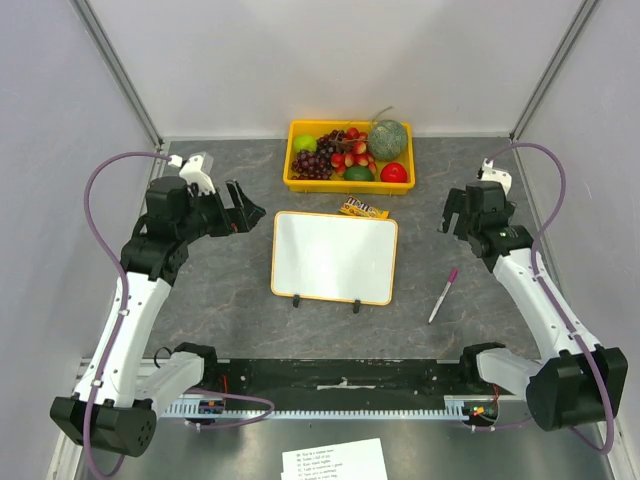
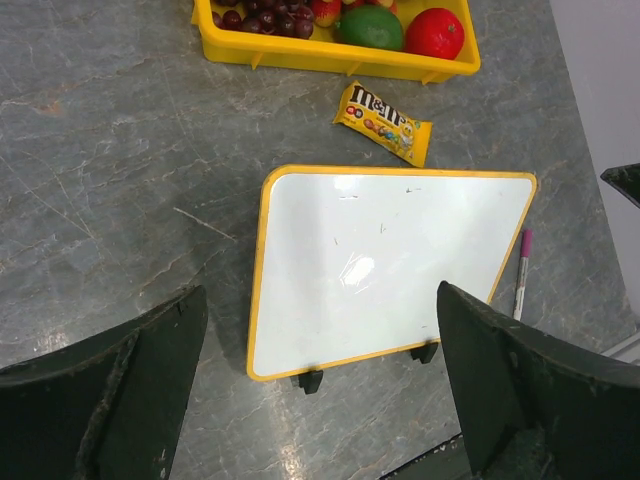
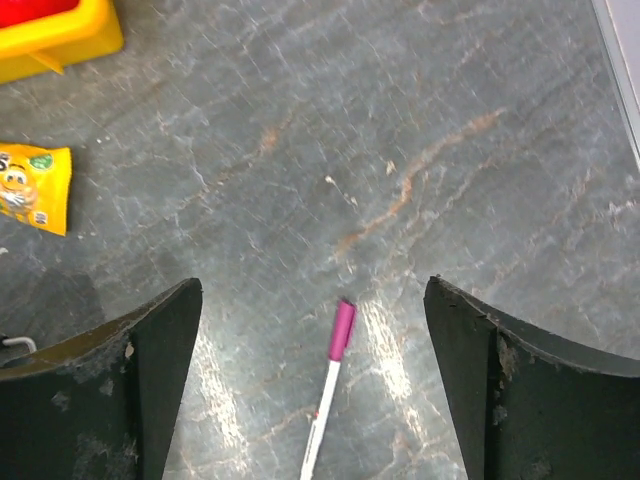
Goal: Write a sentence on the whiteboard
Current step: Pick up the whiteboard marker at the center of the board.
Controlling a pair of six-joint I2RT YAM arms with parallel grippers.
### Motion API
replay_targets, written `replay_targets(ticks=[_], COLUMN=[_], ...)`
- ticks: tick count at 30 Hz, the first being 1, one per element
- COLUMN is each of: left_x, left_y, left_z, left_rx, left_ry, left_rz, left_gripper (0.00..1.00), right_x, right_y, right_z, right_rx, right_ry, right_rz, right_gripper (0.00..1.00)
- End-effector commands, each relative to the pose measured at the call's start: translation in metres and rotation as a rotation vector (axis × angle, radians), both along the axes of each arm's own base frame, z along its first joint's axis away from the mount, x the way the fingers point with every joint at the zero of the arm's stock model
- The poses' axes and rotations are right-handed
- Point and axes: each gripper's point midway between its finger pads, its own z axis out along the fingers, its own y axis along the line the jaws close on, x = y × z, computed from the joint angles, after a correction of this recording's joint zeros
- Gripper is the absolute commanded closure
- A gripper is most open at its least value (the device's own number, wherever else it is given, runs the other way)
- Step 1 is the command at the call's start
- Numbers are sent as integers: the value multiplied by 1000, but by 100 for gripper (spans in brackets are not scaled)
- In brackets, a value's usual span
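Note:
Next, my right gripper moves down and back onto the marker's white body just behind the pink cap, because the cap is still on and the gripper keeps it clear.
The whiteboard (image 1: 335, 257) (image 2: 390, 260) lies in the middle of the table, orange-framed, with two black clip feet at its near edge. Its white face is blank. A pink-capped white marker (image 1: 443, 294) (image 2: 522, 270) (image 3: 330, 390) lies on the table right of the board. My left gripper (image 1: 240, 208) (image 2: 320, 295) hovers open above the table just left of the board, holding nothing. My right gripper (image 1: 455, 212) (image 3: 312, 285) hangs open above the table just beyond the marker's cap, also holding nothing.
A yellow tray (image 1: 292, 160) (image 2: 330, 58) (image 3: 60, 45) of fruit stands at the back. A yellow M&M's packet (image 1: 364, 209) (image 2: 383, 122) (image 3: 30, 185) lies between tray and board. A printed paper sheet (image 1: 335, 462) sits in front of the arm bases.

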Motion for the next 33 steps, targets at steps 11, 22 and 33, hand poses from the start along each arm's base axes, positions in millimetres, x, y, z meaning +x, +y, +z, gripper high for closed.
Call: replay_targets(ticks=[11,22,33], left_x=[-4,-7,-7], left_y=[5,-8,-12], left_z=[3,1,0], left_rx=[84,57,40], left_ry=[-63,-78,-76], left_rz=[-48,-129,-150], left_gripper=[0,0,1], right_x=[-67,-86,-95], right_y=[9,22,26], right_z=[-51,-127,-173], right_rx=[140,205,282], right_ry=[290,492,586], right_rz=[-19,-24,-19], right_gripper=[6,24,66])
